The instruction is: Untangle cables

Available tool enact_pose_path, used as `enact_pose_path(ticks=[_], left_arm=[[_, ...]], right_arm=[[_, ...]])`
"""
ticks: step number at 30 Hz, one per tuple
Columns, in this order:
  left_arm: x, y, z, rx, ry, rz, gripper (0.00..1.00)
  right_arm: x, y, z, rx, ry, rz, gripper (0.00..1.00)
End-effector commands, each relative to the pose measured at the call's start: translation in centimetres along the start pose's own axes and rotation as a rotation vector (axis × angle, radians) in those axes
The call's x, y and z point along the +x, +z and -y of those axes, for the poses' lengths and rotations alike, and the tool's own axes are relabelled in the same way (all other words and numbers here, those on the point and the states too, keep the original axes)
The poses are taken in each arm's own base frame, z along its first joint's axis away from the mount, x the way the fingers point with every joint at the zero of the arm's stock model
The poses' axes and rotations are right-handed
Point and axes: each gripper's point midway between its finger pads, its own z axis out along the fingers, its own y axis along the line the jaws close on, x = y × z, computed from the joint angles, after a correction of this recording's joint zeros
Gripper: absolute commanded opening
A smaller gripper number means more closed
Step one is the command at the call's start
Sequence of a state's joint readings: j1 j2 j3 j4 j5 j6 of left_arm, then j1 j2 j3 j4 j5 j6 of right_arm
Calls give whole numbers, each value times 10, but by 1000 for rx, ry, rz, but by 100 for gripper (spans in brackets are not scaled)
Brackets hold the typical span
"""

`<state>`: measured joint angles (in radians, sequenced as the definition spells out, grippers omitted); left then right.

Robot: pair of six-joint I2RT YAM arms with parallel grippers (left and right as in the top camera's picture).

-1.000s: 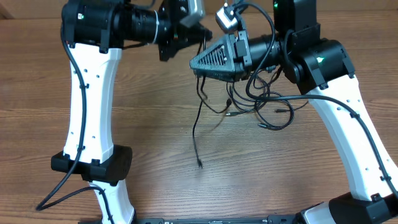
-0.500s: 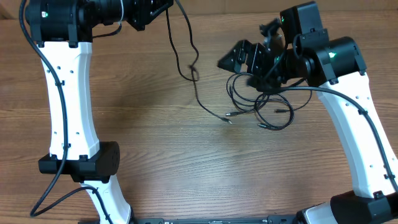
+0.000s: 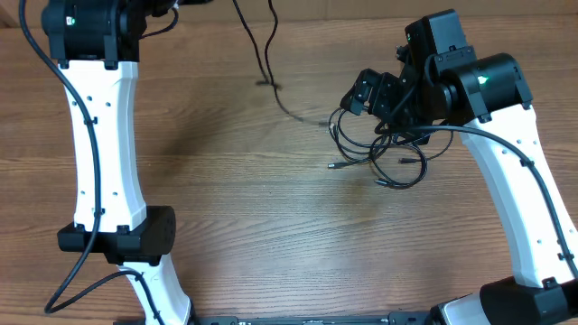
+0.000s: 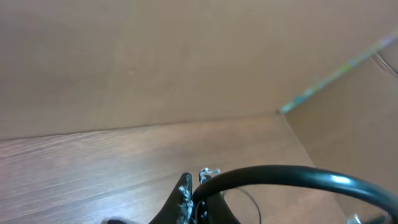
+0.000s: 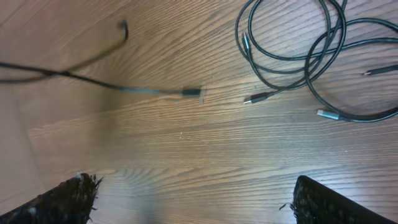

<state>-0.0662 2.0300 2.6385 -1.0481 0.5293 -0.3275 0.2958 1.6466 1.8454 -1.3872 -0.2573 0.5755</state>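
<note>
My left gripper swings down to the left in the overhead view next, since bare wood lies there, and releases the cable clear of the heap.
A loose heap of thin black cables (image 3: 390, 146) lies on the wooden table at the right, and its loops (image 5: 292, 53) show at the top right of the right wrist view. One cable (image 3: 268, 81) is stretched away from the heap towards the top edge, its plug end (image 5: 193, 93) blurred just above the wood. My left gripper (image 4: 194, 186) is shut with a black cable arching out from between its fingers; in the overhead view it lies beyond the top edge. My right gripper (image 3: 375, 95) hovers at the heap's upper left, open wide (image 5: 202, 202), with only bare wood between its fingers.
The white left arm (image 3: 104, 144) stands along the left side, the right arm (image 3: 506, 171) along the right. A brown cardboard wall (image 4: 186, 56) rises behind the table's far edge. Bare wood (image 3: 271, 208) fills the middle and front.
The left gripper has pulled one cable up and to the far left, its end hanging clear of the heap. The right gripper has opened and drawn back to the right.
</note>
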Motion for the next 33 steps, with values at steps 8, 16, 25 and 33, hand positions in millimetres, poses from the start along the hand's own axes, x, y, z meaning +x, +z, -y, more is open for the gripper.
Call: enact_pose_path(ticks=[8, 16, 25, 33], left_arm=[[-16, 10, -64, -313, -129, 122, 4], [-7, 24, -109, -382, -221, 98, 4], [-2, 33, -138, -395, -316, 97, 4], [0, 47, -183, -427, -437, 124, 4]], right_arm=[[0, 8, 8, 21, 2, 9, 100], [-3, 8, 6, 12, -2, 21, 100], [-3, 8, 6, 12, -2, 21, 100], [-3, 8, 6, 12, -2, 21, 100]])
